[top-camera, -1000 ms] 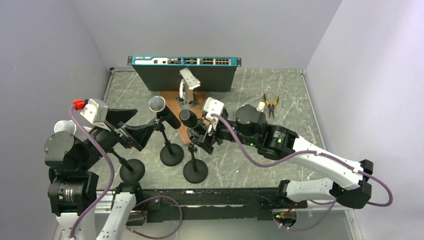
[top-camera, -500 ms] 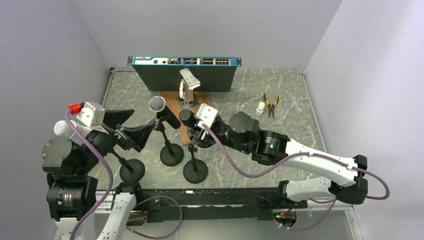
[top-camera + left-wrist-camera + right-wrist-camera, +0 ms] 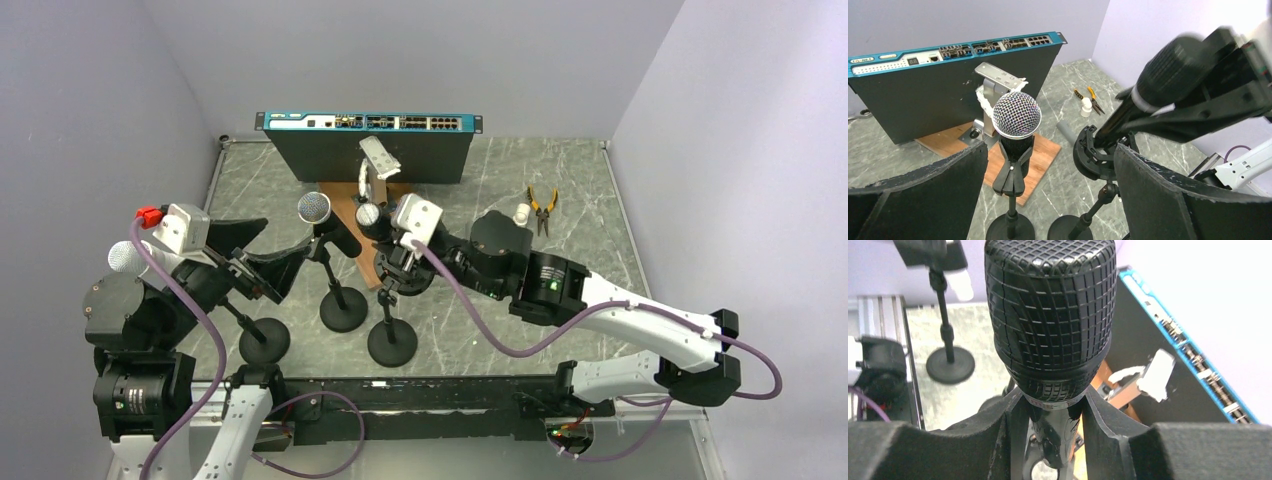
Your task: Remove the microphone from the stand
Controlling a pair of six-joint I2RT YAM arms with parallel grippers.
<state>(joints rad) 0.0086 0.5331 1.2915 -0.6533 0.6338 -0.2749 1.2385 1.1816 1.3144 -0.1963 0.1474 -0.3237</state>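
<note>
I need to move the microphone up, across and down next with my right gripper, and release it on the clear tabletop below the gripper and to its right in the top view.
The black microphone (image 3: 1050, 310) has a ribbed head and tilts up out of the clip of its stand (image 3: 1093, 152). Its lower end is still in that clip. My right gripper (image 3: 1055, 425) is shut on the handle just under the head, one finger (image 3: 1003, 440) on each side. From above, the right gripper (image 3: 400, 262) sits over the stand's pole, with the microphone head (image 3: 370, 217) beyond it and the round base (image 3: 391, 343) below. My left gripper (image 3: 1048, 200) is open and holds nothing. It hangs left of the stands (image 3: 262, 262).
A silver-mesh microphone (image 3: 1016, 115) stands clipped in its own stand (image 3: 343, 308) just left. Another silver-headed one (image 3: 125, 255) is by the left arm. Behind are a blue network switch (image 3: 365, 145), a wooden board (image 3: 345, 205) with a metal bracket, pliers (image 3: 541, 208) and a small white piece (image 3: 521, 214).
My right gripper moved in from the right and shut on the black microphone, whose head has shifted towards the back. The left arm shifted slightly left and stayed open.
</note>
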